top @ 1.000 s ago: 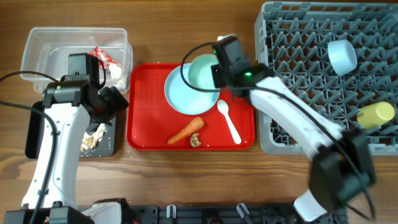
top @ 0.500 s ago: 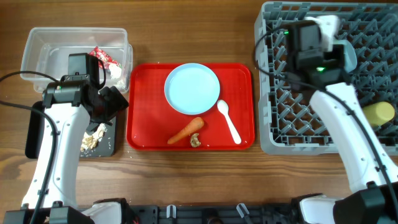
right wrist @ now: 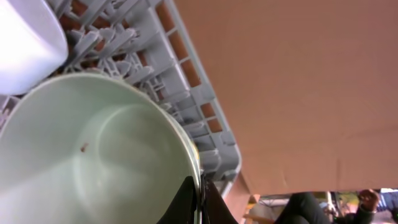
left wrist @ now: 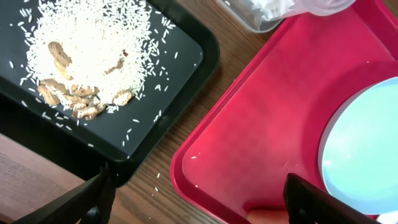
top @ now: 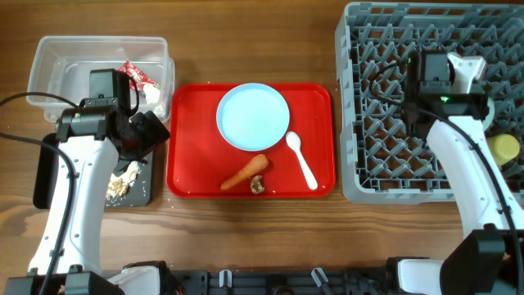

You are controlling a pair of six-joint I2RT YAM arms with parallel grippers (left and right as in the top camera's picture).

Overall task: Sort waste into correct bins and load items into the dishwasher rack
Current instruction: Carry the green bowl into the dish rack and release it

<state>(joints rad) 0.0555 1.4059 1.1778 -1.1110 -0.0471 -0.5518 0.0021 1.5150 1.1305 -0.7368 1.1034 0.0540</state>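
Note:
My right gripper holds the green bowl's rim and should go down and left in the overhead view, toward the rack's bare wires below, and let go.
My right gripper (right wrist: 199, 200) is shut on the rim of a light green bowl (right wrist: 93, 155) and holds it over the grey dishwasher rack (right wrist: 158, 59), next to a second bowl (right wrist: 25, 43). Overhead, this gripper (top: 449, 82) is over the rack (top: 385, 147) near the yellow cup (top: 503, 147). The light blue plate (top: 253, 116), white spoon (top: 301, 161), carrot (top: 246, 172) and a scrap (top: 257, 186) lie on the red tray (top: 192, 164). My left gripper (left wrist: 205, 208) is open and empty above the gap between the black tray (left wrist: 161, 81) and the red tray (left wrist: 267, 124).
The clear tub (top: 57, 61) at the back left holds the red-and-white wrapper (top: 137, 75) and the tissue (top: 152, 95). The black tray (top: 139, 192) holds rice and beige scraps (left wrist: 81, 56). The left arm hangs over both bins.
My right gripper has carried the bowl from above the plate on the red tray rightward to the rack's right side. The left arm has not moved.

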